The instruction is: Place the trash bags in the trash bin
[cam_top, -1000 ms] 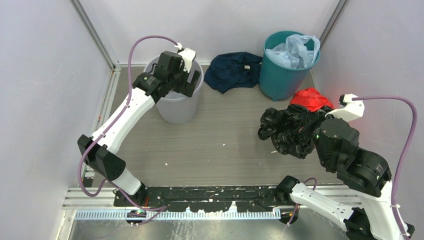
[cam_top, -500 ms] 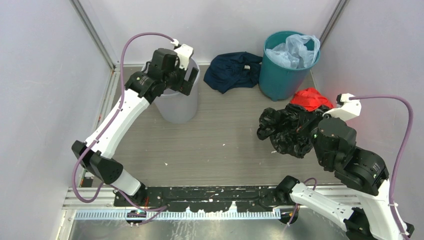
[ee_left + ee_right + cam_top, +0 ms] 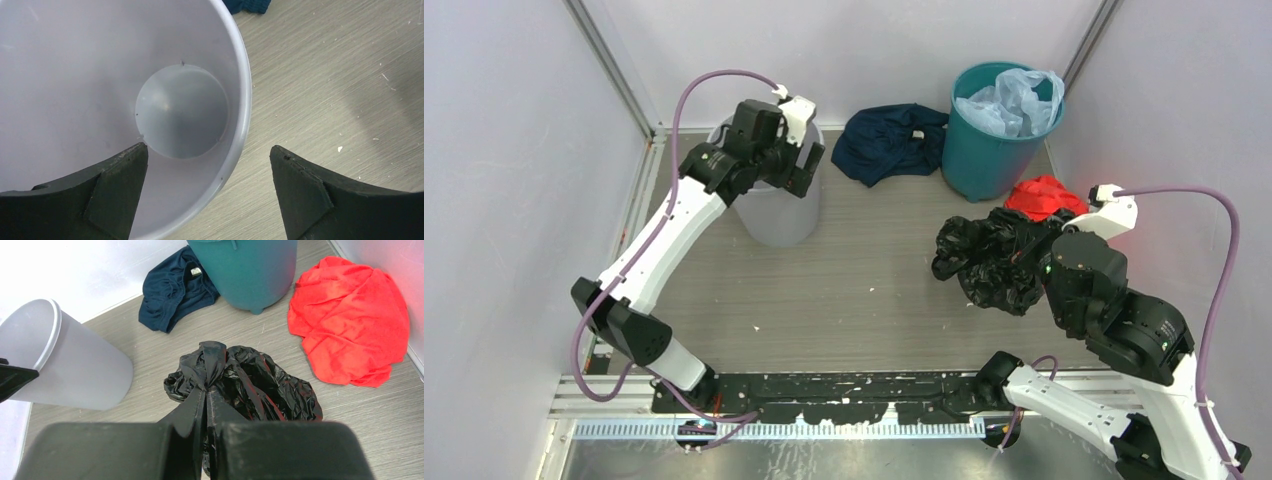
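The light grey trash bin's rim point(image 3: 225, 172) comes next: my left gripper moves down over it and closes on it, because its open fingers stand on either side.
The trash bag point(image 3: 986, 262) is a crumpled glossy black bundle hanging at the right, above the floor. My right gripper point(image 3: 1044, 262) is shut on a pinched fold at its top; in the right wrist view the jaws point(image 3: 206, 389) meet on the plastic and the trash bag point(image 3: 260, 385) hangs beyond them. The light grey trash bin point(image 3: 779, 215) stands at the back left, and it is empty inside point(image 3: 182, 112). My left gripper point(image 3: 799, 165) is open over its right rim point(image 3: 245, 100), one finger over the inside and the other over the floor. The trash bin point(image 3: 65, 360) also shows at the left of the right wrist view.
A teal bin point(image 3: 994, 150) holding a pale blue plastic bag point(image 3: 1014, 100) stands at the back right. A navy cloth point(image 3: 889, 140) lies between the two bins. A red cloth point(image 3: 1044, 197) lies by the right wall, behind the black bag. White walls close in left, back and right.
The right gripper has carried the black bag a little to the left. The left gripper has shifted slightly left over the grey bin's rim and stays open.
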